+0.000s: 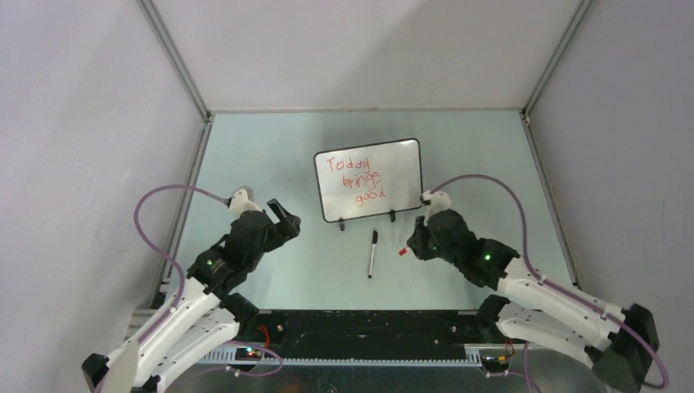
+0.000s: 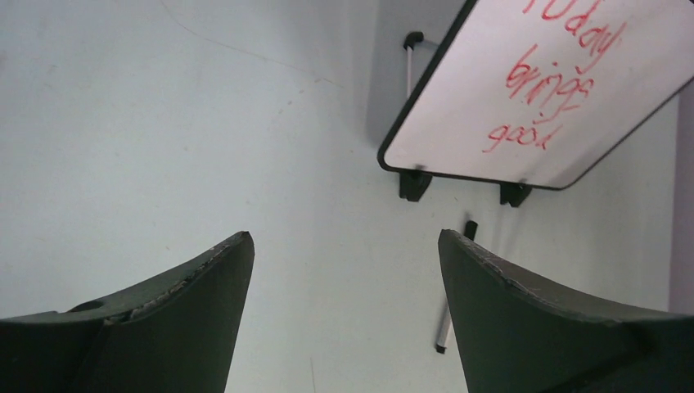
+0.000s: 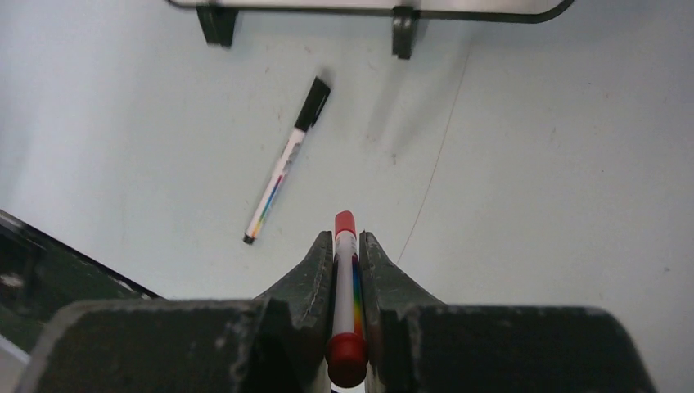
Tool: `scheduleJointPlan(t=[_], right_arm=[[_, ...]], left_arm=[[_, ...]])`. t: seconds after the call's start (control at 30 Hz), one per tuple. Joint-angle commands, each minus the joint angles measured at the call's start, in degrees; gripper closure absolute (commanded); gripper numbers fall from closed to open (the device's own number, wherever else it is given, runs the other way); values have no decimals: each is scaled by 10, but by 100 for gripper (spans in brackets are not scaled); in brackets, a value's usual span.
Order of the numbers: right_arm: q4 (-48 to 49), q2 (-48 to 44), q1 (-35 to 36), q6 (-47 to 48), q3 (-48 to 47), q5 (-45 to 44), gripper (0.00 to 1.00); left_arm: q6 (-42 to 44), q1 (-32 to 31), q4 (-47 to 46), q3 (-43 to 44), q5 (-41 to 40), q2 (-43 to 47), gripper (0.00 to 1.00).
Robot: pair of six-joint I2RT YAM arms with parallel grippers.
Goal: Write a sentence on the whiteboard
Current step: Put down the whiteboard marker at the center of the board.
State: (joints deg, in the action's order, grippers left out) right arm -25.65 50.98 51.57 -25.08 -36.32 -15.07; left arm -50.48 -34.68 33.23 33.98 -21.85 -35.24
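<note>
The right gripper goes down to the bare tabletop (image 1: pixel 394 255) (image 3: pixel 372 192) beside the black-capped marker next, turns, and releases the red marker there, since there is room.
The whiteboard (image 1: pixel 385 184) stands on two black feet at the table's middle; it also shows in the left wrist view (image 2: pixel 491 98). The sentence (image 1: pixel 357 178) reads "Today brings good" in red, in three lines, also seen from the left wrist (image 2: pixel 550 86). My right gripper (image 1: pixel 412 246) is shut on a red-capped marker (image 3: pixel 344 278), just right of the board's front and above the table. My left gripper (image 1: pixel 286 219) is open and empty, to the left of the board. Only the board's lower edge (image 3: pixel 311 6) shows in the right wrist view.
A black-capped marker (image 1: pixel 372 253) lies on the table in front of the board, between the two grippers; it also shows in the right wrist view (image 3: pixel 282 176) and partly behind my left finger (image 2: pixel 448 319). Grey walls enclose the table.
</note>
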Motion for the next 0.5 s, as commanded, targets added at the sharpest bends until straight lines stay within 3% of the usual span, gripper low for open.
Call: scheduleJointPlan(t=[0.0,0.17,0.3,0.47], right_arm=[[70,-28,-108,-46,38,193,100],[131,-37,-190,-72,76,274,99],[237,-29,-259,-113,119,348,95],[310,26,-273,-128,137,360,89]], left_arm=[[17,5,-11,1,-69,-14,11],[7,5,-30,-20,-75,-10,11],[11,5,-45,-39,-94,18,11],[38,5,-62,-54,-112,42,11]])
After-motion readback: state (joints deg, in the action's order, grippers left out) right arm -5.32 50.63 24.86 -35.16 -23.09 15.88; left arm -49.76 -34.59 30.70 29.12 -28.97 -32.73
